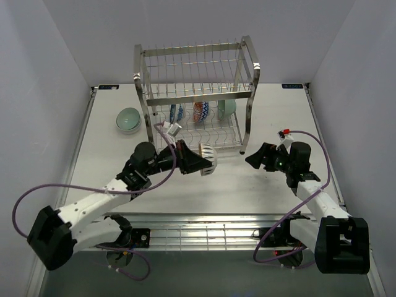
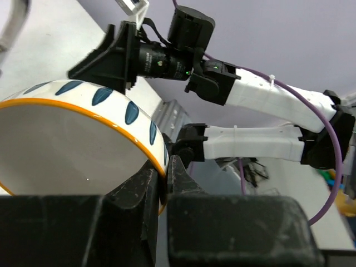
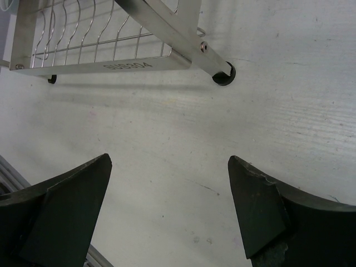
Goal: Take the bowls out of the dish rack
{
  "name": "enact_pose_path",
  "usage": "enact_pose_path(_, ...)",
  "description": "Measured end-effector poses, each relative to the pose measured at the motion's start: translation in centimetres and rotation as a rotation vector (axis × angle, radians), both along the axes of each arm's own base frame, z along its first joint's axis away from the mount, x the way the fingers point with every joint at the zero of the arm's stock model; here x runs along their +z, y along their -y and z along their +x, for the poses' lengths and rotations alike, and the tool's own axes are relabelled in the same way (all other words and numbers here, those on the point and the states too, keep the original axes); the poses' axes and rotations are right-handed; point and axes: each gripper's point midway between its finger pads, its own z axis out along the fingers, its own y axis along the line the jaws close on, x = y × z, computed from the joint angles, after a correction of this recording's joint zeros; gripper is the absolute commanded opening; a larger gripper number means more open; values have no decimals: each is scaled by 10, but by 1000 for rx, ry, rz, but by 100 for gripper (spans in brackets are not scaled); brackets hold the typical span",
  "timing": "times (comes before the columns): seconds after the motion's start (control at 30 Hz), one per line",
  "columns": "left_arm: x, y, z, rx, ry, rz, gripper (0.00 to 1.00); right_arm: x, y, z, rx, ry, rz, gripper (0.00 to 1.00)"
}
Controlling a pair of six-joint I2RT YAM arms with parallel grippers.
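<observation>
Next, my left gripper swings outward beside the rack (image 1: 197,93), turns downward and lowers to release inside the table's mint green bowl, since that bowl stands empty.
My left gripper (image 1: 199,163) is shut on the rim of a white bowl (image 1: 210,158) with dark teardrop marks, held on its side in front of the dish rack (image 1: 197,93). In the left wrist view the fingers (image 2: 146,183) pinch that bowl's orange-edged wall (image 2: 83,144). Three bowls stand in the rack's lower tier: blue-and-white (image 1: 177,112), red-blue patterned (image 1: 201,111), pale mint green (image 1: 226,109). Another mint green bowl (image 1: 128,119) sits on the table left of the rack. My right gripper (image 1: 255,159) is open and holds nothing; it hovers over bare table (image 3: 169,161) near the rack's foot (image 3: 224,75).
The rack's upper tier holds nothing. White walls close in the table on the left, right and back. A metal rail (image 1: 198,232) runs along the near edge between the arm bases. The right arm (image 2: 267,100) shows in the left wrist view.
</observation>
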Motion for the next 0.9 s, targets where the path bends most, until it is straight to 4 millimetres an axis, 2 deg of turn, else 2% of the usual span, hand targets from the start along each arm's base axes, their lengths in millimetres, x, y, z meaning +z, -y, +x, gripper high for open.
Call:
enact_pose_path(0.07, 7, -18, -5, 70, 30, 39, 0, 0, 0, 0, 0, 0, 0, 91)
enact_pose_path(0.17, -3, -47, -2, 216, 13, 129, 0, 0, -1, 0, 3, 0, 0, 91)
enact_pose_path(0.37, -56, -123, 21, 617, -143, 428, 0, 0, -2, -1, 6, -1, 0, 91)
enact_pose_path(0.5, -79, -168, 25, 809, -198, 589, 0, 0, -2, -1, 6, 0, 0, 91)
enact_pose_path(0.63, -77, -203, 32, 976, -194, 677, 0, 0, -2, -1, 8, 0, 2, 91)
enact_pose_path(0.73, -71, -219, 46, 1077, -181, 704, 0, 0, -2, -1, 9, -1, 3, 91)
enact_pose_path(0.9, -78, -252, 87, 1211, -237, 719, 0, 0, -3, -2, 14, -2, 6, 91)
